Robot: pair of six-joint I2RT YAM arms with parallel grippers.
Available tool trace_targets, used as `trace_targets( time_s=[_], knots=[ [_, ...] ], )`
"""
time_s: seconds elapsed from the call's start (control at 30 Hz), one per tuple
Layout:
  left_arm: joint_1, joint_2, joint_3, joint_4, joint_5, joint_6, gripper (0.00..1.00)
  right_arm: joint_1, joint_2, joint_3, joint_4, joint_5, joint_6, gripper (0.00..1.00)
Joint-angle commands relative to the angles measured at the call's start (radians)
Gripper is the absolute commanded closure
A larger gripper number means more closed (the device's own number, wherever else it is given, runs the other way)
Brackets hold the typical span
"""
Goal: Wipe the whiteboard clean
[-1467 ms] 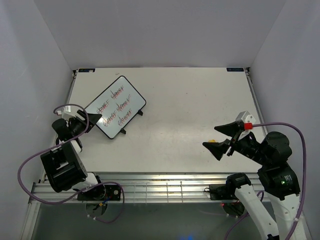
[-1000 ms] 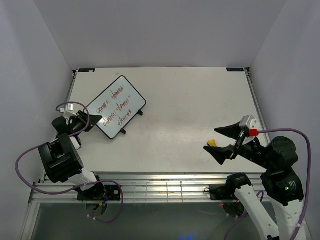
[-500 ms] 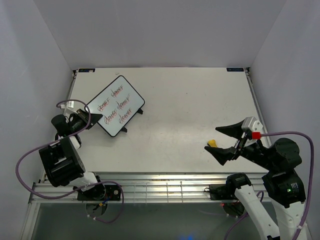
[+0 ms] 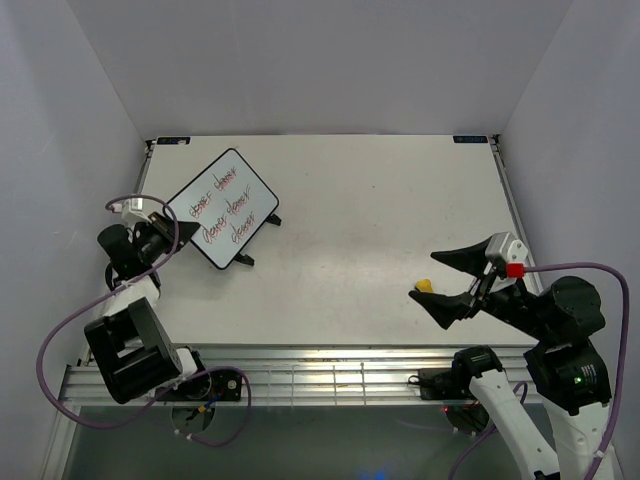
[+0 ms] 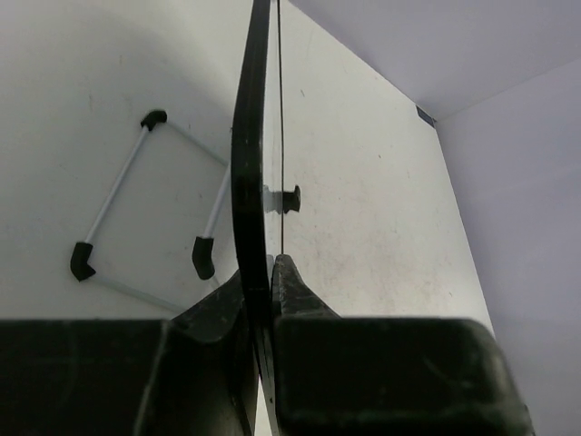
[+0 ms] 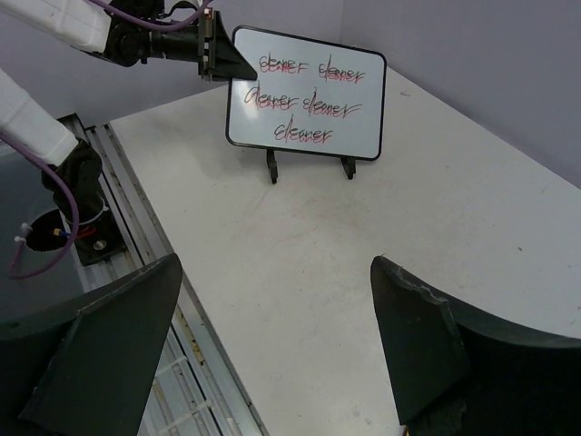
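Observation:
The small yellow eraser (image 4: 425, 285) lies below, so next my right gripper needs to tip its open fingers down from facing the whiteboard (image 4: 222, 208) and lower them to close on it.
The whiteboard (image 4: 222, 208) carries red-and-black handwriting and stands tilted up on its small black feet at the table's left. My left gripper (image 4: 170, 222) is shut on its left edge. In the left wrist view the board's black rim (image 5: 251, 163) runs edge-on between the closed fingers of the left gripper (image 5: 261, 268). The right wrist view shows the board's written face (image 6: 307, 104) far off, with the left gripper (image 6: 222, 59) at its corner. My right gripper (image 4: 421, 275) hangs open over the table's right front, nothing between its fingers (image 6: 274, 263). A small yellow eraser (image 4: 425, 285) lies just below it.
A white wire stand with black tips (image 5: 145, 209) shows behind the board. A metal rail (image 4: 300, 370) runs along the near table edge. Walls enclose the table on the left, back and right. Purple cables (image 4: 60, 330) loop around both arms.
My left gripper has closed on the board's edge. The board has tipped up and shifted slightly left and back. The right arm has hardly moved.

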Motion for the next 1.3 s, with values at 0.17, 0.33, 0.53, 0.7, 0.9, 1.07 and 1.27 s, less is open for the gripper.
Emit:
trace_targets(
  time_s=[0.17,0.33,0.53,0.7,0.9,1.07,1.27],
  knots=[
    [-0.12,-0.246,0.124,0.058,-0.098,-0.036,1.0,0.006,0.139,-0.007,0.039,0.249,0.202,0.1],
    [-0.311,-0.395,0.138,0.013,-0.161,-0.1,1.0,0.006,0.272,-0.05,0.007,0.467,0.318,0.1],
    [-0.371,-0.371,0.161,-0.172,0.047,-0.312,1.0,0.006,0.271,-0.057,-0.059,0.764,0.331,0.1],
    [-0.537,-0.376,0.118,-0.554,0.031,-0.212,1.0,0.003,0.459,-0.018,-0.229,0.892,0.243,0.1],
    [-0.573,-0.405,-0.025,-0.709,0.075,-0.148,1.0,0.0,0.551,-0.056,-0.239,0.868,0.197,0.1],
    [-0.573,-0.377,-0.088,-0.749,0.126,-0.117,1.0,0.0,0.64,-0.059,-0.197,0.779,0.138,0.09],
    [-0.572,-0.351,-0.024,-0.856,0.06,-0.077,1.0,0.0,0.821,-0.086,-0.187,0.861,0.14,0.0]
  ],
)
